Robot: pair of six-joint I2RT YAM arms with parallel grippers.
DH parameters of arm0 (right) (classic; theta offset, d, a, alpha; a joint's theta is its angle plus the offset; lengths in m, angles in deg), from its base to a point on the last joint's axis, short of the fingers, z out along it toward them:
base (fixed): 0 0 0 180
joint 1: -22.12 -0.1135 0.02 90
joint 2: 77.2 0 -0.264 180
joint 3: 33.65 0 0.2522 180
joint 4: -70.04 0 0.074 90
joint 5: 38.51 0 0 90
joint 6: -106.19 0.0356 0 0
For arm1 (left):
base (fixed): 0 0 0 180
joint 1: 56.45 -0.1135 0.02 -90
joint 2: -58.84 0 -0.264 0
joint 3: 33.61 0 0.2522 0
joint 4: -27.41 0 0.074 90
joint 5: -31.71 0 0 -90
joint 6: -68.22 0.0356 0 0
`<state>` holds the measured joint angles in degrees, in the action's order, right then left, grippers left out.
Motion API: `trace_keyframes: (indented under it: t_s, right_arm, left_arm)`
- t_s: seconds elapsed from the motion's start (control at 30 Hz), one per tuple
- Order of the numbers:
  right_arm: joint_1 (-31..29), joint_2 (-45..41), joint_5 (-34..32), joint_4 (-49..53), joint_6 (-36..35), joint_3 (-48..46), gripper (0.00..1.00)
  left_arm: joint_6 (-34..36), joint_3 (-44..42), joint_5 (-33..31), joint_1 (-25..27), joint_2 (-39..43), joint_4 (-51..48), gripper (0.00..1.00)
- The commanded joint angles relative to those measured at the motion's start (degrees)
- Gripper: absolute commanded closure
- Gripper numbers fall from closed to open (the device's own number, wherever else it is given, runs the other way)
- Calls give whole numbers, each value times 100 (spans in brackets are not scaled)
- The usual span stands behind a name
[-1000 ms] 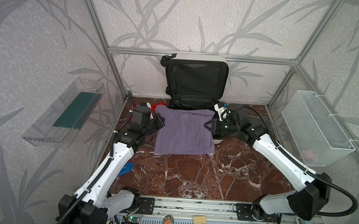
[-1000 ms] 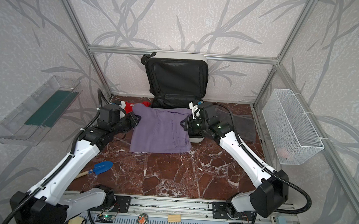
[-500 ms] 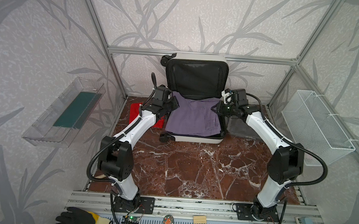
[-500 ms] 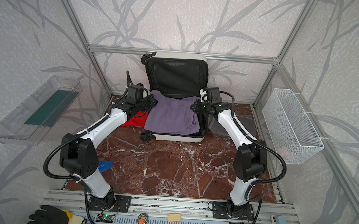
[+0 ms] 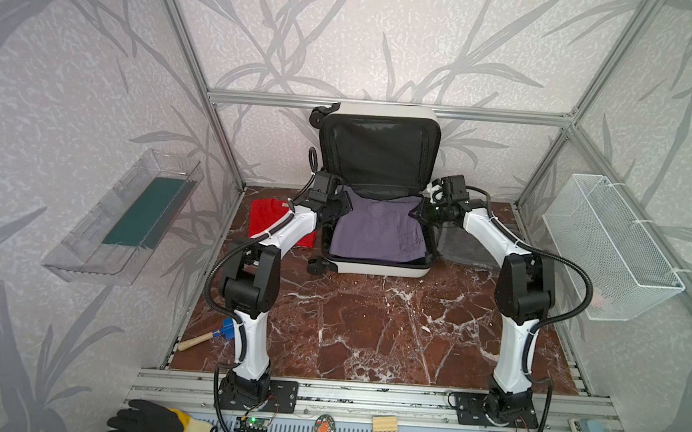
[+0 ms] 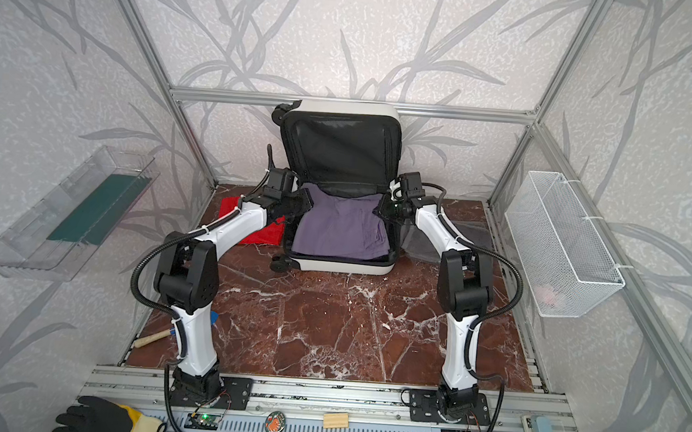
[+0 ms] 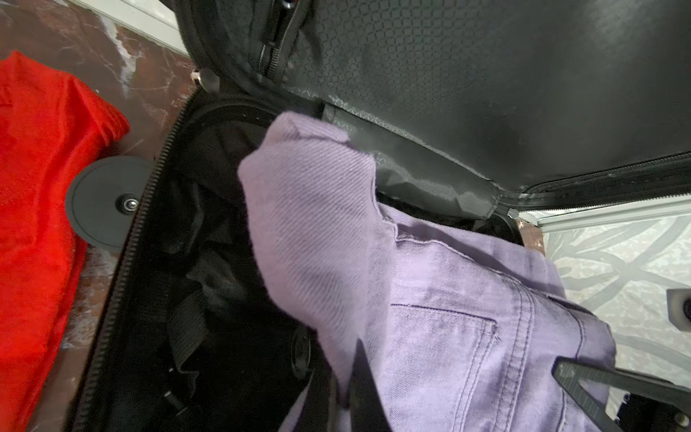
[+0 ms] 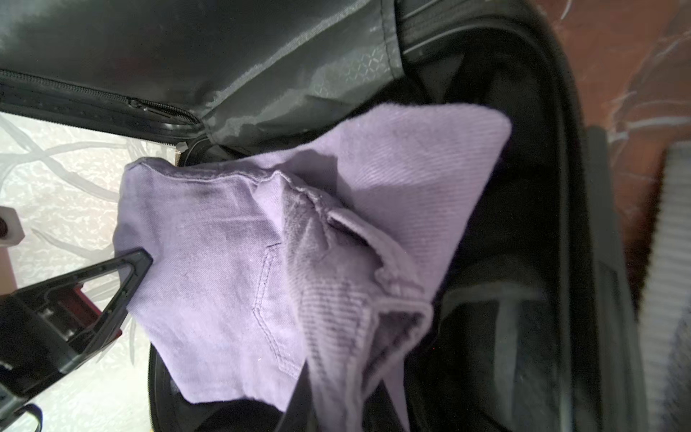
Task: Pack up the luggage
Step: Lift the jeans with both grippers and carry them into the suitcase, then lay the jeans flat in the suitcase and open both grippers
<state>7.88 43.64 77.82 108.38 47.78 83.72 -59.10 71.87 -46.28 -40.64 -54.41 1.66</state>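
Note:
My right gripper next eases slightly toward my left gripper over the jeans' back corner and opens to release it. The jeans already lie inside the luggage.
The luggage, a small white suitcase, lies open at the back of the table with its black-lined lid upright. Folded purple jeans rest in its lower half. My left gripper is shut on the jeans' back left corner. Over the back right corner my right gripper is shut on the jeans too. Both held corners are lifted a little above the lining.
A red cloth lies left of the luggage and a grey cloth right of it. A wire basket hangs on the right wall, a clear tray on the left. A blue trowel lies front left. An empty work glove lies at the front rail.
Both arms carried the purple jeans from the table back into the open luggage. A glove has come into view at the front edge as the left arm moved off it.

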Motion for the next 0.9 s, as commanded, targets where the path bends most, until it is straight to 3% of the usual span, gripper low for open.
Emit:
trace_keyframes:
  t_s: [0.0, 0.23, 0.4, 0.53, 0.77, 0.8, 0.87]
  right_arm:
    - [27, 135, 142, -104, -70, 293, 100]
    - [18, 571, -69, 307, -321, 828, 98]
    - [18, 751, -272, 811, -560, 1360, 60]
    - [18, 694, -480, 1086, -730, 1577, 44]
    - [-12, 217, -1142, 1618, -957, 1525, 39]
    - [-47, 106, -1223, 1597, -998, 1412, 39]
    - [-143, -58, -1295, 1518, -1073, 1165, 39]
  left_arm:
    - [159, 111, -141, 27, -40, 89, 100]
    - [346, 300, -180, 18, -348, -35, 100]
    - [457, 519, -203, 18, -535, -202, 100]
    - [546, 640, -208, 23, -588, -329, 100]
    - [643, 756, -326, 22, -566, -509, 100]
    - [673, 786, -362, 18, -571, -555, 97]
    - [741, 858, -408, 18, -572, -653, 81]
